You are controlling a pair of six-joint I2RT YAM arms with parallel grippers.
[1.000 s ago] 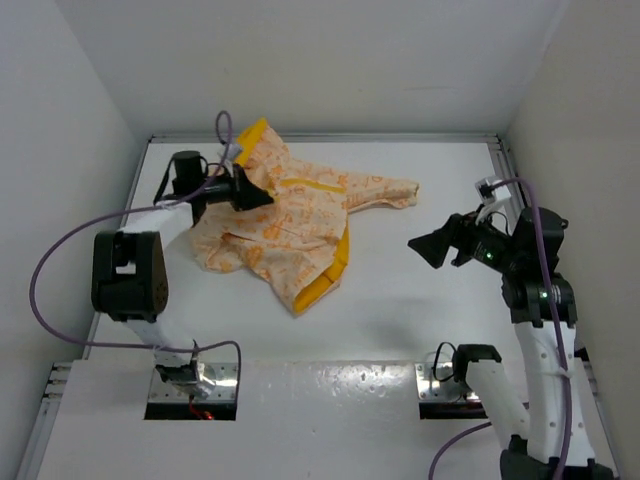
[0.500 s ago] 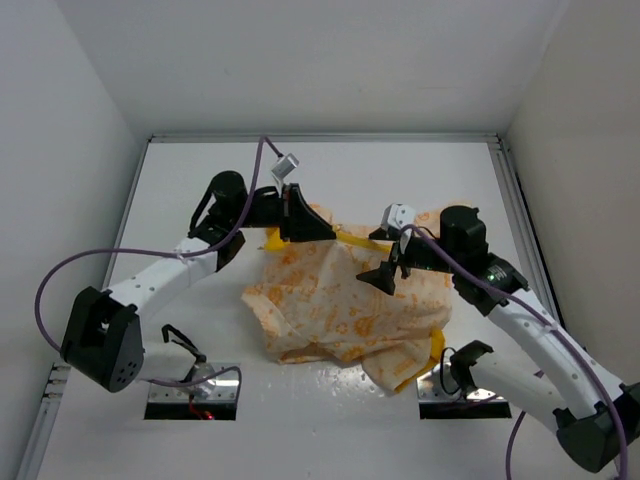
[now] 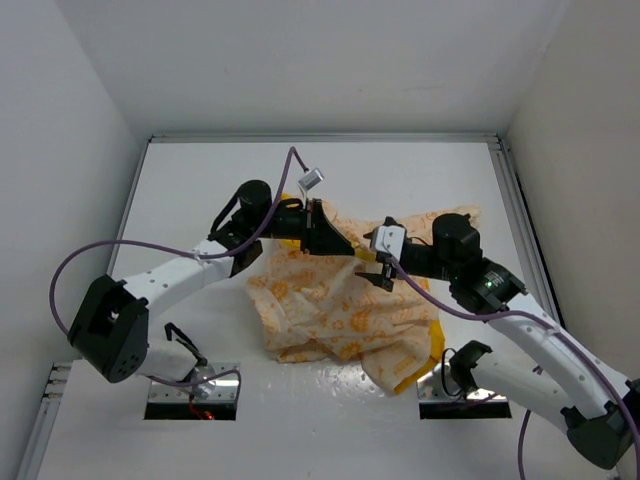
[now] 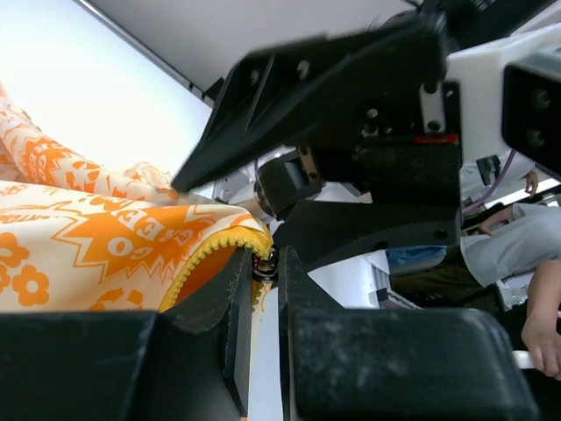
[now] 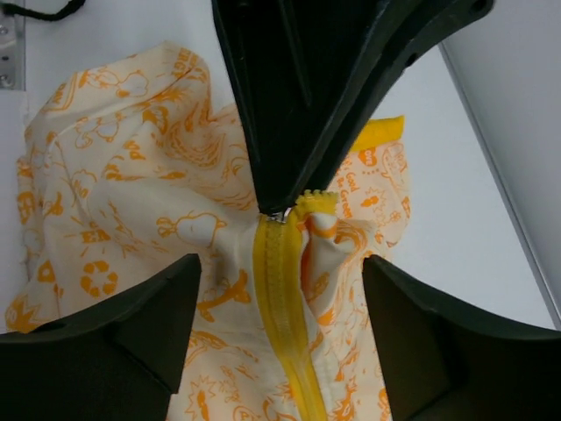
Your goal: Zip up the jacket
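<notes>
The zipper is closed only up to the slider, so I will draw the zipper pull (image 3: 355, 251) (image 4: 265, 264) with my left gripper outward and to the left in the top view next.
The jacket (image 3: 330, 310) lies bunched in the middle of the table, cream with orange print; yellow lining shows at its near right corner. Its yellow zipper (image 5: 282, 298) runs closed up to the slider (image 5: 280, 216). My left gripper (image 3: 348, 248) is shut on the zipper pull (image 4: 264, 265) at the jacket's top edge (image 4: 105, 237) and holds it lifted. My right gripper (image 3: 377, 268) is open right next to it, its fingers (image 5: 123, 324) on either side of the zipper below the slider, not touching the cloth. The left gripper's black fingers (image 5: 298, 96) fill the top of the right wrist view.
White walls stand at the back and on both sides of the white table (image 3: 200, 190). A metal rail (image 3: 320, 138) runs along its far edge. Two metal base plates (image 3: 195, 385) sit at the near edge. Purple cables (image 3: 100, 255) loop off both arms.
The jacket has shifted from the back left to the middle of the table. My left gripper has moved right with the zipper pull. My right gripper has come in left beside it.
</notes>
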